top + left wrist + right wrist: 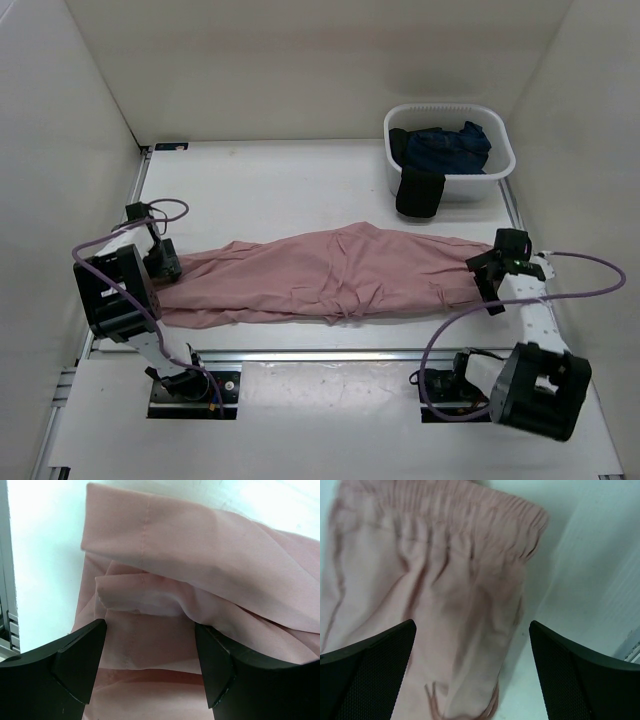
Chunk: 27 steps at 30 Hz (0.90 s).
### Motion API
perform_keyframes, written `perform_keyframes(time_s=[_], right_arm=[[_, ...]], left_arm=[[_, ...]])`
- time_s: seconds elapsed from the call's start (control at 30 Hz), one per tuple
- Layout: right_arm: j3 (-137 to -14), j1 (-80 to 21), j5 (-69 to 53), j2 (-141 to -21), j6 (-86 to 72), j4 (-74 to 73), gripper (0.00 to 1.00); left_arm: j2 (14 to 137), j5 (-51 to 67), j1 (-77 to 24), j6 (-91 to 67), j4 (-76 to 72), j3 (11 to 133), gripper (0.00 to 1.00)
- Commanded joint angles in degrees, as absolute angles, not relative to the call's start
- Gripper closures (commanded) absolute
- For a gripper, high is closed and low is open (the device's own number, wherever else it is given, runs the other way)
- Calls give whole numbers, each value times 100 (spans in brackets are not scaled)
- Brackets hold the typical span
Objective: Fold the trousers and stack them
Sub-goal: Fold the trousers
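Observation:
The trousers' gathered waistband (445, 505) is below my open fingers, and its corner is just ahead of them. My right gripper will move down onto the near corner (531, 529) next and close.
The dusty-pink trousers (330, 270) lie stretched out lengthwise across the table, wrinkled, with the leg ends to the left and the waist to the right. My left gripper (163, 266) sits at the leg ends. In the left wrist view it (150, 665) is open, and the layered hems of the trousers (200, 555) lie flat beneath and between its fingers. My right gripper (487, 272) hovers at the waist end. In the right wrist view it (472, 670) stands wide open above the gathered waistband (445, 505) and the thin drawstring (432, 700), holding nothing.
A white basket (450, 108) stands at the back right with a dark navy garment (450, 148) inside. A black cloth (420, 192) hangs over its front rim. A metal rail (350, 352) runs along the table's near edge. White walls close in both sides.

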State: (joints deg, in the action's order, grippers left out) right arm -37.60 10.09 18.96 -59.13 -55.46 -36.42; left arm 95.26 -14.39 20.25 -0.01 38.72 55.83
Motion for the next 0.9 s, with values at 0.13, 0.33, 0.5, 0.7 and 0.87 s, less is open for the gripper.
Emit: perform_keyframes(time_s=[0.13,0.33,0.5,0.7,0.87], right_arm=[[-3516,1616,1793,-7153,-5335,-2944,2],[-3366,2101,1073,-8243,-5336,-1970,2],[-3419,2162,1011,-8534,-5388,-1811,72],[-3585,2329,1422,-8141,-5019,-2028,100],[-4480,2119,2687,-6999,-4090,-2829,100]], left_arm=[[9290,-1459,2048,0,4043,5317,16],[9395,-1573,2048,0,4043,5265,16],[9396,-1573,2048,0,4104,5387,15],[9159,-1038,2048,0,4622,5843,7],[8851,-625,2048,0,4930,6354,4]])
